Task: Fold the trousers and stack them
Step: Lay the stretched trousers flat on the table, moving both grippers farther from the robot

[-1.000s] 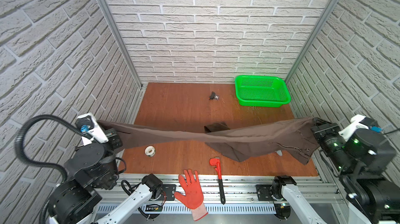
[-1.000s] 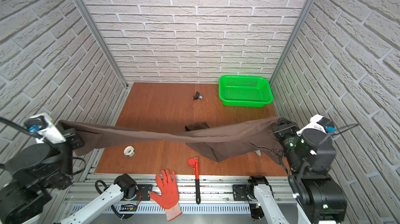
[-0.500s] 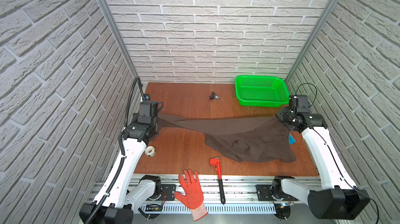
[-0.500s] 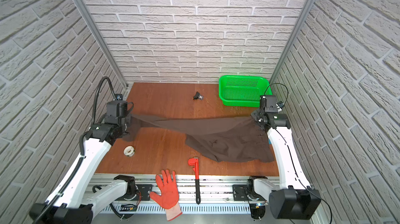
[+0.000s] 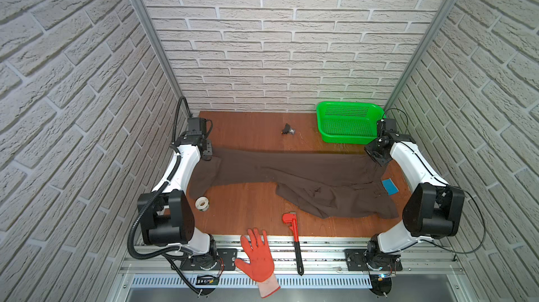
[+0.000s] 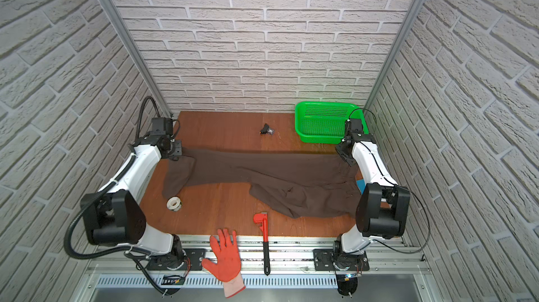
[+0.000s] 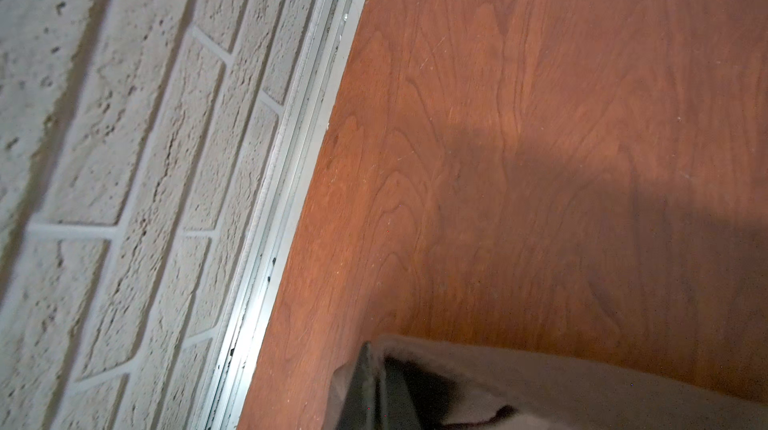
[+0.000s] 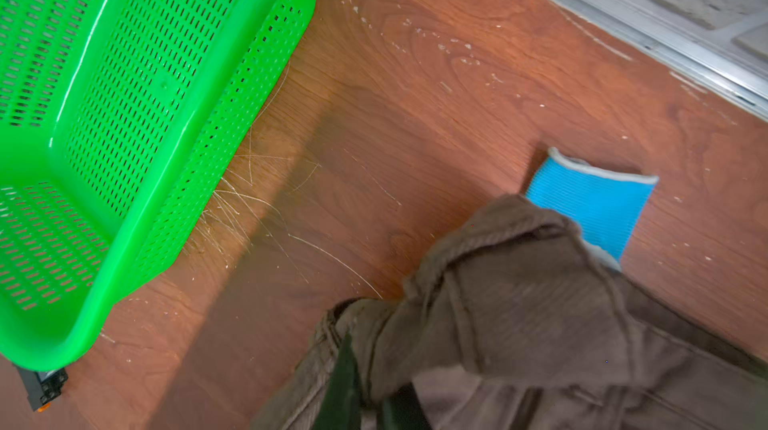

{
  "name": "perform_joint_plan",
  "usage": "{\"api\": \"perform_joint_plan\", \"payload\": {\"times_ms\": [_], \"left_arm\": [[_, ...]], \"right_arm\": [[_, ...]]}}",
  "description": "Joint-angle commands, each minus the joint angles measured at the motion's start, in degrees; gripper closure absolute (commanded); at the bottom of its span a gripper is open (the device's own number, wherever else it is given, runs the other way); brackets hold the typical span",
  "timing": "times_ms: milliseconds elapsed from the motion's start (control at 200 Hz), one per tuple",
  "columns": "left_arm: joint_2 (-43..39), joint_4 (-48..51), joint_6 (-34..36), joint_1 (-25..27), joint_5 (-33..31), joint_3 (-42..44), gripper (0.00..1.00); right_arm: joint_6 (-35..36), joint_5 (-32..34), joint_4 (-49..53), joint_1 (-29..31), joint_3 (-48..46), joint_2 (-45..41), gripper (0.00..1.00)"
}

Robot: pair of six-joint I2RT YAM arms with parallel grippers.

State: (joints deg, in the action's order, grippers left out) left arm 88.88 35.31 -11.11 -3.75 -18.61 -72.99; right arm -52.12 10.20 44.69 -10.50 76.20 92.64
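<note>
I will move my left gripper outward onto the clear tabletop and let go of the leg end there, because the wood past the back edge of the trousers is bare.
The dark brown trousers (image 5: 291,166) (image 6: 262,169) lie stretched across the wooden table from left to right in both top views. One leg runs along the back edge of the cloth, and the other lies bunched toward the front right. My left gripper (image 5: 211,156) (image 7: 372,386) is shut on the trousers (image 7: 582,390) at a leg end, low over the table near the left wall. My right gripper (image 5: 376,159) (image 8: 370,390) is shut on the waistband end of the trousers (image 8: 519,303), just in front of the basket.
A green basket (image 5: 347,122) stands at the back right. A glove's blue cuff (image 5: 390,186) pokes out from under the cloth by the right arm. A tape roll (image 5: 202,204), red wrench (image 5: 294,236), orange glove (image 5: 258,256) and small black object (image 5: 287,130) lie around.
Both arms have swung from high and close to the camera down toward the back of the table, laying the stretched trousers onto the wood. Both grips have held.
</note>
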Motion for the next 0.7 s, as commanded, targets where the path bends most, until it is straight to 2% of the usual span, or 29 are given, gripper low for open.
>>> {"api": "perform_joint_plan", "payload": {"times_ms": [0,405,625,695], "left_arm": [[4.63,-0.48,-0.16,-0.80,-2.47,-4.15,1.00],[24.00,0.99,2.44,-0.81,-4.36,-20.47,1.00],[29.85,3.12,2.58,-1.11,-4.26,-27.09,1.00],[30.52,3.85,2.89,-1.38,-3.77,-28.99,0.93]], "right_arm": [[-0.84,1.73,-2.35,-0.66,3.24,2.24,0.95],[-1.93,4.35,-2.78,-0.51,12.17,13.82,0.94],[-1.44,4.32,-3.30,-0.48,16.46,18.71,0.94],[-0.89,4.00,-2.03,-0.48,18.96,20.24,0.95]]}}
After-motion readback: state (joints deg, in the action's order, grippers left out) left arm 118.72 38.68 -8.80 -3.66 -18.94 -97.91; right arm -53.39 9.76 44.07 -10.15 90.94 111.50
